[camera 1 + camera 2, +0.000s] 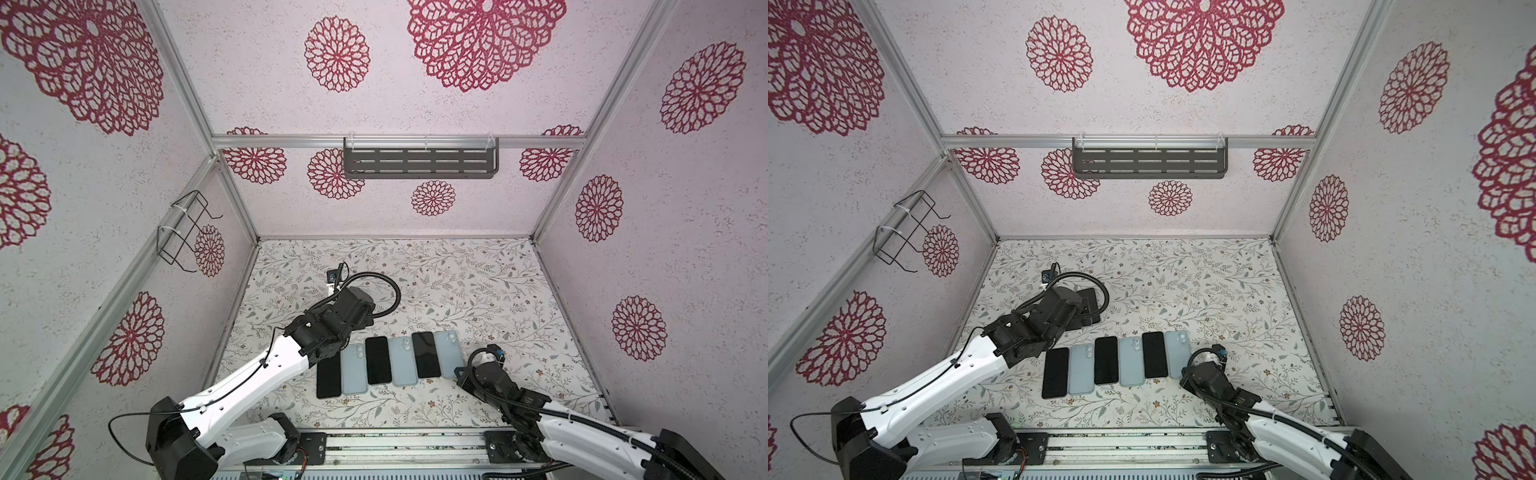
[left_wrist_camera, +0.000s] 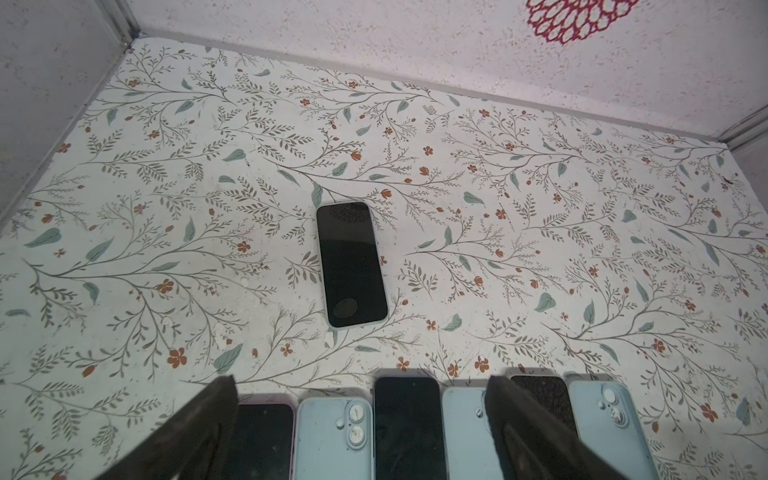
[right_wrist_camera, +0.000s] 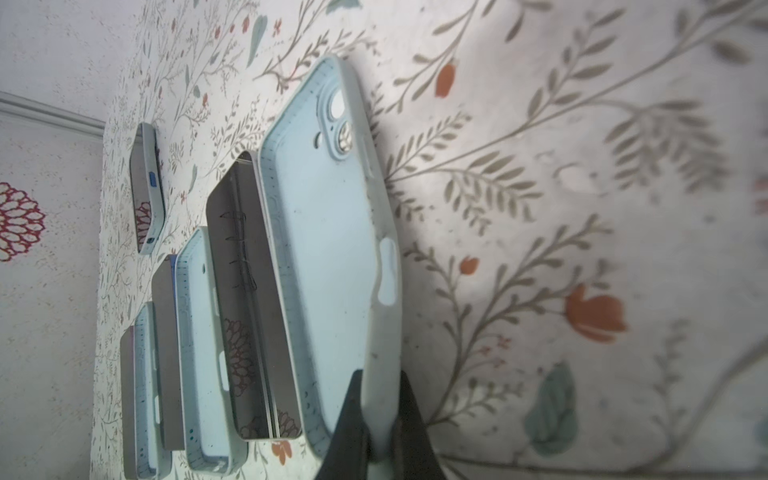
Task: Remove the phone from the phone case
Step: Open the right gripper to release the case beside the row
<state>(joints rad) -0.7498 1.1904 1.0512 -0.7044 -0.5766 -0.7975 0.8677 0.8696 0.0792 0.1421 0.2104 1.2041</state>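
Observation:
My right gripper pushes toward a black phone [image 3: 252, 304] next, shifting the row, then releases the end blue case's side, as it lies snug beside that phone.
A black-screened phone [image 2: 351, 262] lies face up in its pale blue phone case [image 2: 358, 324], alone on the floral table behind the row. It also shows in the right wrist view [image 3: 147, 187], and its corner peeks from behind the left arm in a top view [image 1: 1090, 305]. My left gripper [image 2: 363, 395] hangs open and empty above the row, short of that phone. My right gripper [image 3: 381, 405] is shut on the side wall of the rightmost empty blue case [image 3: 324, 249], seen in both top views [image 1: 449, 353] [image 1: 1177, 353].
A row of bare black phones [image 1: 377, 360] and empty blue cases [image 1: 354, 369] lies side by side near the table's front. Enclosure walls close the table on three sides. A grey shelf [image 1: 419, 163] and a wire rack [image 1: 183, 232] hang on the walls.

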